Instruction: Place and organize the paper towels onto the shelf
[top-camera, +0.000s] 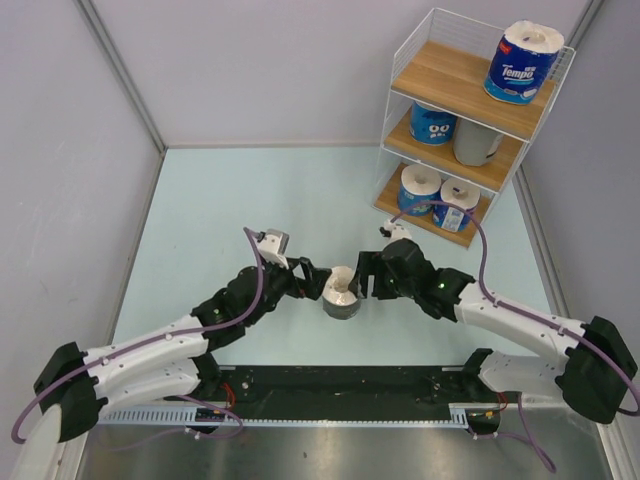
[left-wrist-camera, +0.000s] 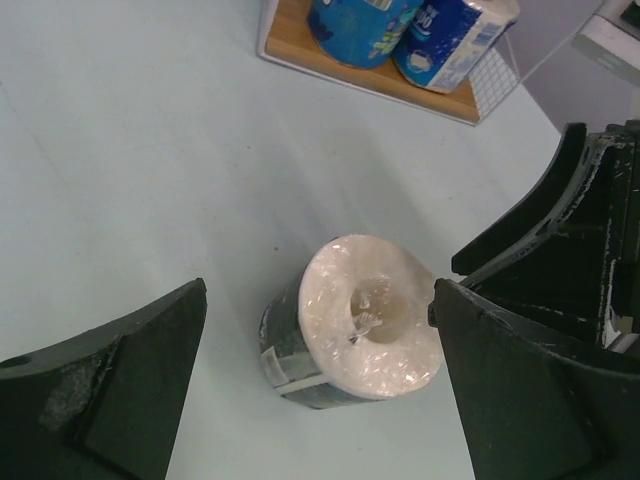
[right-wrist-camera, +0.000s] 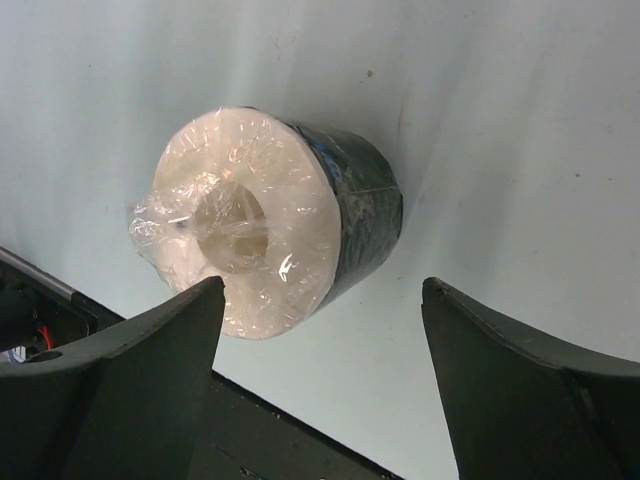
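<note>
I next need to bring my right gripper down and across, to its left in the top view, astride the roll's facing rim (top-camera: 349, 278) (right-wrist-camera: 303, 247) below, as the roll's core is hollow.
The black-wrapped paper towel roll (top-camera: 341, 293) stands on end on the table between my two grippers. My left gripper (top-camera: 312, 280) is open just left of it; in the left wrist view the roll (left-wrist-camera: 350, 320) sits between the spread fingers (left-wrist-camera: 130, 380). My right gripper (top-camera: 368, 276) is open just right of it; in the right wrist view the roll (right-wrist-camera: 270, 230) lies ahead, nearer the left finger (right-wrist-camera: 150, 370). The shelf (top-camera: 440, 70) stands at the far right. It holds a blue roll (top-camera: 522, 62) on top, a blue roll (top-camera: 433, 123) and a grey roll (top-camera: 476, 142) in the middle, and two blue rolls (top-camera: 419, 188) at the bottom.
Grey partition walls (top-camera: 120, 70) close the table on the left, back and right. The black base rail (top-camera: 340, 385) runs along the near edge. The right gripper body (left-wrist-camera: 570, 230) fills the right side of the left wrist view, and the shelf's bottom board (left-wrist-camera: 300, 40) shows at the top.
</note>
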